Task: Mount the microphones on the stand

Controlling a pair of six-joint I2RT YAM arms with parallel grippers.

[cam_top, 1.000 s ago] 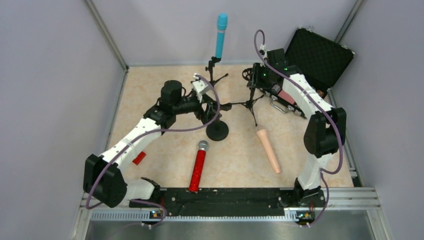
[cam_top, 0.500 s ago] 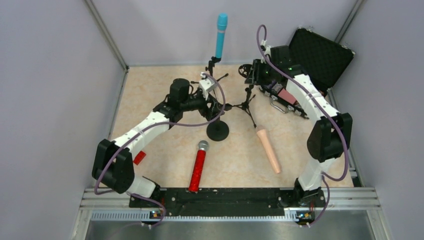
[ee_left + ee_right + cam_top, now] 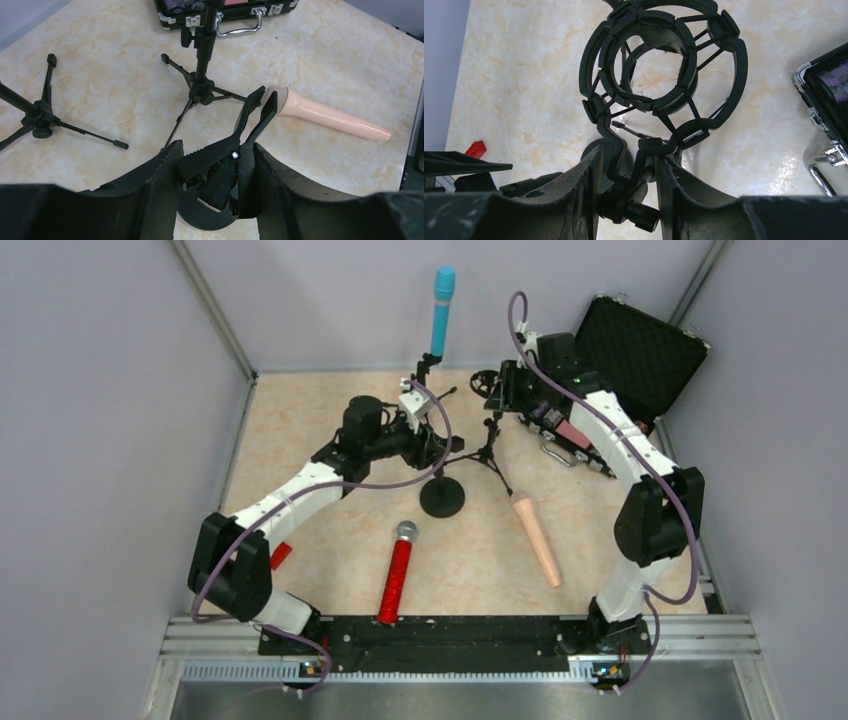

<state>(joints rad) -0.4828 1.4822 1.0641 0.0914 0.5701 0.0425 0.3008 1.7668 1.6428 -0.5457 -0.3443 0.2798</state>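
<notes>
My left gripper swings to the left in the top view next, turning, and sets the round-base stand on bare marble (image 3: 364,512), away from the tripod stand's crowded legs.
The teal-blue microphone (image 3: 441,310) stands upright in a tripod stand at the back. Flat on the table lie the glittery red microphone (image 3: 397,575) and the pale peach microphone (image 3: 537,538) (image 3: 330,117). My left gripper (image 3: 432,443) (image 3: 216,150) is shut on the black spring clip (image 3: 235,155) atop the round-base stand (image 3: 442,498); both fingers press its handles. My right gripper (image 3: 503,390) (image 3: 629,157) is shut on the bracket under the ring-shaped shock mount (image 3: 664,60) of a second tripod stand (image 3: 202,60).
An open black case (image 3: 630,350) (image 3: 220,10) sits at the back right, its chrome handle toward the stands. Tripod legs (image 3: 35,112) spread over the marble top. A small red piece (image 3: 279,556) (image 3: 475,148) lies at the left. Grey walls enclose the table.
My left arm reached farther right and its jaws closed onto the stand's clip. The round-base stand shifted slightly right. My right arm drew the shock mount a little back and left.
</notes>
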